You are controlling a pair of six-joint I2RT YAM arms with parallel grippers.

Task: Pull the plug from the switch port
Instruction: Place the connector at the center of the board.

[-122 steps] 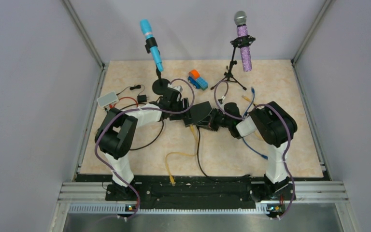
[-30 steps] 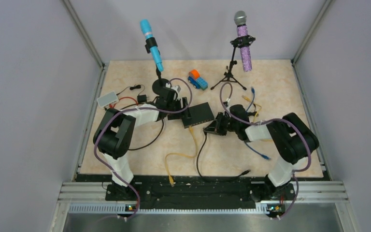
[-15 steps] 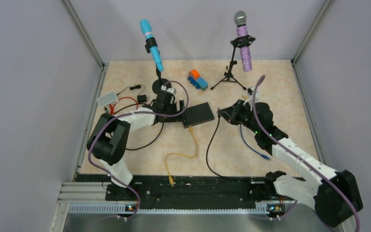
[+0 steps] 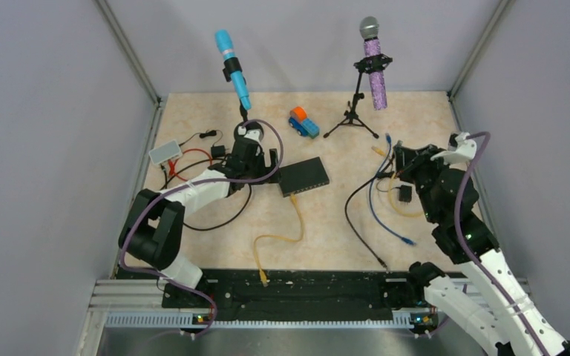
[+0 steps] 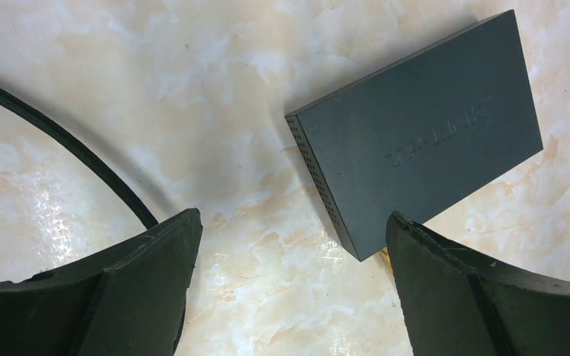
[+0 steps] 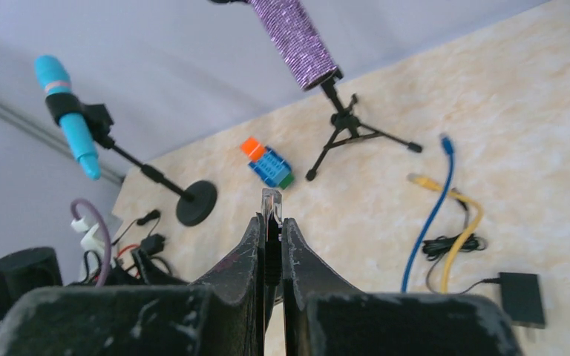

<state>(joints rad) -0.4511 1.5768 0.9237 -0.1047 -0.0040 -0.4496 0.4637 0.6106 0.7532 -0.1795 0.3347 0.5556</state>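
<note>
My right gripper will next tilt down and lower outward toward the blue cable's far end [image 4: 388, 139] [image 6: 447, 144], since the clear plug is already well away from the switch.
The black switch [image 4: 303, 176] lies flat on the table, its grey top [image 5: 423, 133] filling the upper right of the left wrist view. Its port edge faces the near side, and the sockets are too small to make out. My left gripper [image 4: 274, 165] stands open just left of the switch, fingertips [image 5: 185, 230] wide apart with the switch's near left corner showing between them [image 5: 293, 219]. My right gripper [image 4: 403, 158] is far to the right, lifted off the table and shut on the clear plug [image 6: 270, 204] of the black cable [image 4: 356, 215], well clear of the switch.
A yellow cable [image 4: 286, 237] still runs from the switch's near edge. Blue [image 4: 382, 215] and yellow [image 6: 460, 230] cables and a small black cube [image 4: 404, 194] lie under the right arm. A blue mic [image 4: 231, 67], a purple mic [image 4: 375, 70], a toy truck [image 4: 303, 122] and a white box [image 4: 165, 152] stand behind.
My right arm swung right and up, carrying the plug and black cable away from the switch. My left gripper opened, let go of the switch and drew back left.
</note>
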